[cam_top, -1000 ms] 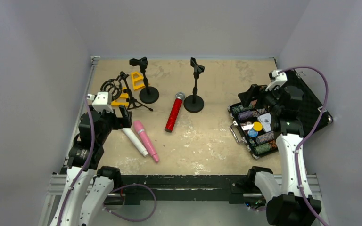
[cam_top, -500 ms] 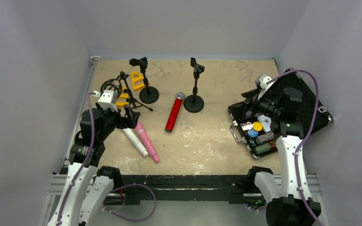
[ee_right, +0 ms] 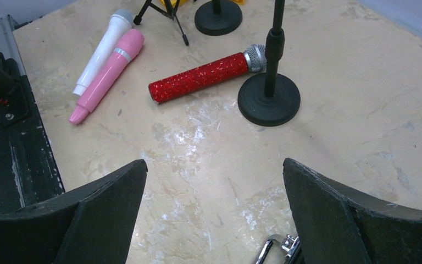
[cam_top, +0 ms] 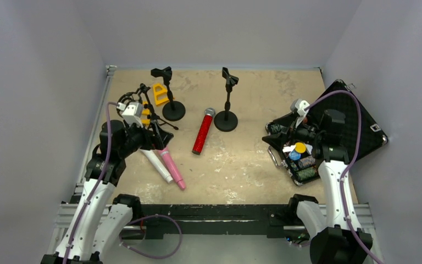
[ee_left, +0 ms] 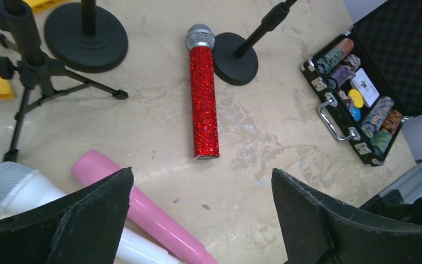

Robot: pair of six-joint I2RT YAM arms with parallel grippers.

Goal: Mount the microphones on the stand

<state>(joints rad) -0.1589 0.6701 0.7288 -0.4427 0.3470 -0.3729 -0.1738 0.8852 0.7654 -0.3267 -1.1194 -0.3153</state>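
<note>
I will lower my left gripper across onto the red microphone's near end [cam_top: 199, 145] [ee_left: 205, 138] next, clear of the stand beside that microphone. That end is below my left gripper and to its right in the top view.
A glittery red microphone [cam_top: 201, 132] with a silver mesh head lies mid-table beside a round-base stand [cam_top: 227, 104]. The white microphone [cam_top: 157, 165] and the pink microphone [cam_top: 170, 164] lie side by side at the front left. A second round-base stand [cam_top: 169, 99] and a tripod stand [cam_top: 148, 107] are at the back left. My left gripper [cam_top: 159, 138] is open and empty above the heads of the pink [ee_left: 143, 212] and white [ee_left: 16, 184] microphones. My right gripper [cam_top: 272, 135] is open and empty at the case's left edge, facing the red microphone [ee_right: 203, 77].
An open black case [cam_top: 329, 137] of poker chips lies at the right, with its chrome handle [ee_right: 275, 250] under my right gripper. Yellow plastic pieces [cam_top: 160, 93] sit by the tripod stand. Grey walls close in the table on three sides.
My left gripper has moved forward and right, over the heads of the pink and white microphones. My right gripper has swung left across the case toward the table's middle.
</note>
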